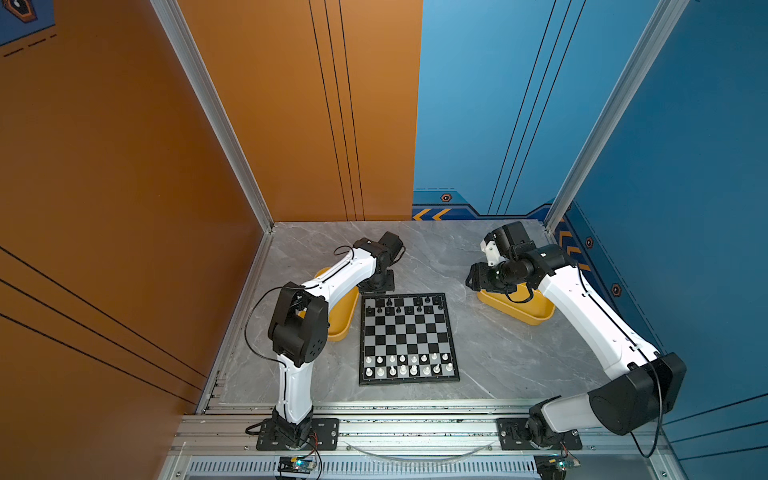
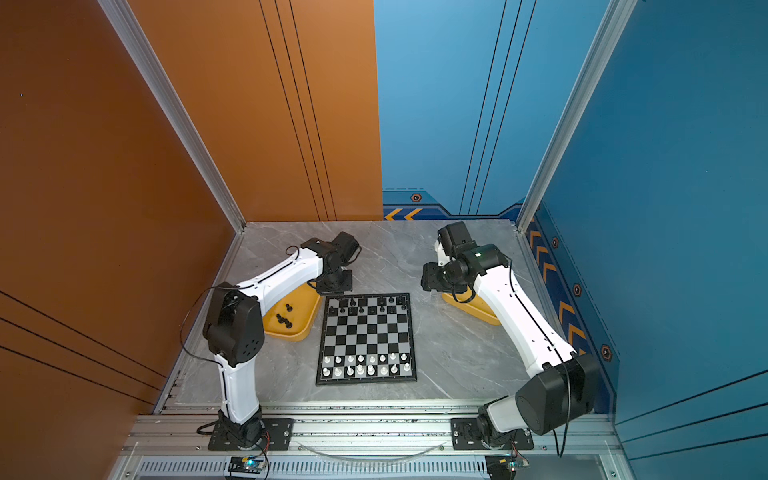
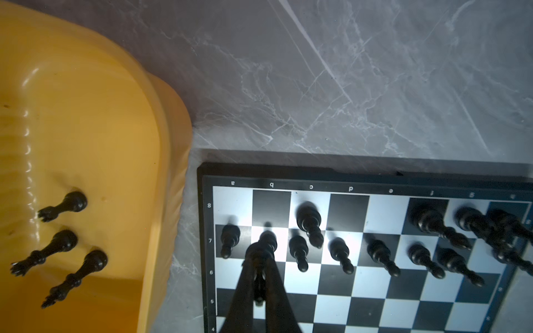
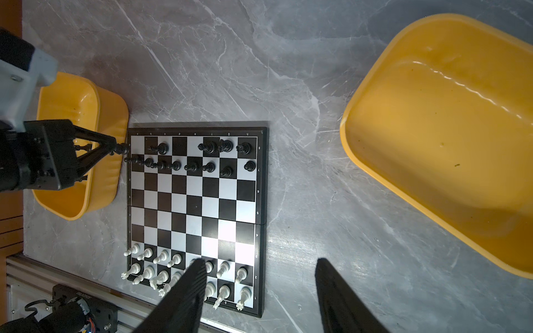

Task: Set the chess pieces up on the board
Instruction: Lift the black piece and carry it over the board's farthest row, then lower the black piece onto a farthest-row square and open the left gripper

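Observation:
My left gripper moves down to the bare dark far-row square (image 1: 380, 303) (image 3: 272, 210) nearest the tray and releases the black piece next, since that square lies below the gripper.
The board (image 1: 405, 332) (image 2: 365, 334) lies flat in the middle of the table. White chess pieces (image 1: 407, 364) fill its two near rows. Black chess pieces (image 1: 399, 308) (image 4: 176, 165) stand on its two far rows, with some far-row squares bare. My left gripper (image 3: 259, 252) (image 4: 118, 149) hangs over the board's far left corner, shut on a black chess piece (image 3: 259, 291). Three more black pieces (image 3: 63, 239) (image 2: 284, 320) lie in the left yellow tray (image 3: 101, 115). My right gripper (image 4: 259, 276) (image 1: 473, 278) is open and holds nothing, high above the table beside the right tray.
The left yellow tray (image 1: 343, 328) sits against the board's far left side, partly under my left arm. A right yellow tray (image 4: 447, 129) (image 1: 519, 313) stands at the far right with no pieces showing in it. Grey marble tabletop (image 4: 302, 201) surrounds the board.

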`<state>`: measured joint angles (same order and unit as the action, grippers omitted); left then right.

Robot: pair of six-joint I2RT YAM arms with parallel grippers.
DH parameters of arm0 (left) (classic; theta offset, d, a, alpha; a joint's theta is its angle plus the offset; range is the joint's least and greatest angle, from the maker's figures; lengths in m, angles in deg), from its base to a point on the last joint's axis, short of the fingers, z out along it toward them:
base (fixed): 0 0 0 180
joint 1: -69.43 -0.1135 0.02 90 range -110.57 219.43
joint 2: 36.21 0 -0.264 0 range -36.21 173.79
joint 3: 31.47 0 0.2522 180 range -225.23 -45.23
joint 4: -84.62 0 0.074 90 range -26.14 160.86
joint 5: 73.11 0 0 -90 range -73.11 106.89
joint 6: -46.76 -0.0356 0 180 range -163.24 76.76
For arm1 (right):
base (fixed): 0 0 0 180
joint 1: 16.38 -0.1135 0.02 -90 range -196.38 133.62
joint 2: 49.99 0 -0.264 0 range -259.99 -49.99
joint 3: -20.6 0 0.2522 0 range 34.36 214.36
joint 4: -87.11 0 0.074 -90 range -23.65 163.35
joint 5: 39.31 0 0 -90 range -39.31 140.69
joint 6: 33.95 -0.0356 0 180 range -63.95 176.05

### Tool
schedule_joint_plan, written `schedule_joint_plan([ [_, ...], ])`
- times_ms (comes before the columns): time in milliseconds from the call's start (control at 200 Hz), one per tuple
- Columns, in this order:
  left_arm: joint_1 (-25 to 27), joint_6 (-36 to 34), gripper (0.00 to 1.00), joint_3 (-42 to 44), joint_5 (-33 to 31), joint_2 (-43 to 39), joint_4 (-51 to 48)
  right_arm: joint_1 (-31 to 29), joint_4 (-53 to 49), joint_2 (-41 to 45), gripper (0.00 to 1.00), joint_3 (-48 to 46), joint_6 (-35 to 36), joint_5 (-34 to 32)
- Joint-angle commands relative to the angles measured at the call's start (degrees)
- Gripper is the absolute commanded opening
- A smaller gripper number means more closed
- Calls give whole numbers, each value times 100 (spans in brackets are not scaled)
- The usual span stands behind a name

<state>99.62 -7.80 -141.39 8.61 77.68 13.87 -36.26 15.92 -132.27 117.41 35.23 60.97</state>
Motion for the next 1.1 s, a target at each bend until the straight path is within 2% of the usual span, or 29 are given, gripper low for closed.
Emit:
schedule_joint_plan([
  [0, 39, 59, 0, -168, 124, 110, -63, 26, -49, 177, 63, -75, -45, 7],
  [1096, -5, -11, 0, -87, 197, 540, 226, 165, -75, 233, 63, -104, -28, 27],
])
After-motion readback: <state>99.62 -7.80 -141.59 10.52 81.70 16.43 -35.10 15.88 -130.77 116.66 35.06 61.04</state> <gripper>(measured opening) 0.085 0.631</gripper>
